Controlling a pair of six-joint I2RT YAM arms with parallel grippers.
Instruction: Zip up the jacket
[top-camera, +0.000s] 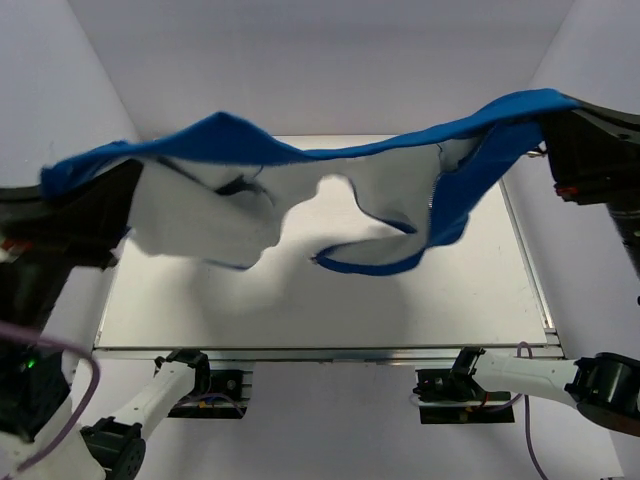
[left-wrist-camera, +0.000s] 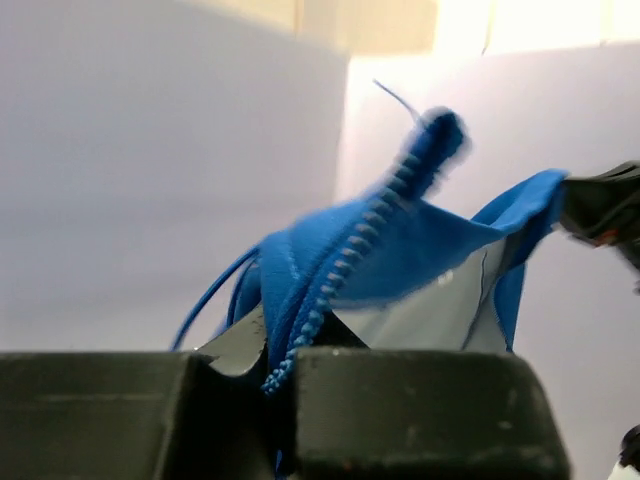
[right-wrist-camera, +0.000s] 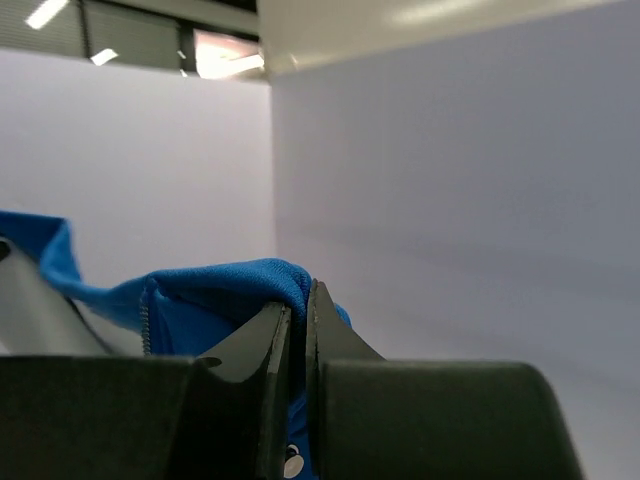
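My left gripper will go outward and lower the jacket's end to release it near the table's far edge, outward and below.
The blue jacket (top-camera: 330, 200) hangs stretched in the air between both arms, high over the table, its white lining (top-camera: 200, 215) facing the overhead camera and sagging in the middle. My left gripper (top-camera: 75, 215) is shut on the jacket's left end. In the left wrist view the jacket (left-wrist-camera: 400, 250) runs into the gripper (left-wrist-camera: 285, 375), a row of zipper teeth (left-wrist-camera: 345, 265) pinched between the jaws. My right gripper (top-camera: 560, 150) is shut on the right end. There a fold of blue fabric (right-wrist-camera: 220, 290) is clamped in the gripper (right-wrist-camera: 298, 330), with zipper teeth (top-camera: 432, 200) hanging below.
A white table (top-camera: 430, 300) with a metal rim lies under the jacket. White walls close in on the left, right and back. Both arm bases (top-camera: 190, 385) sit at the near edge, with cables beside them.
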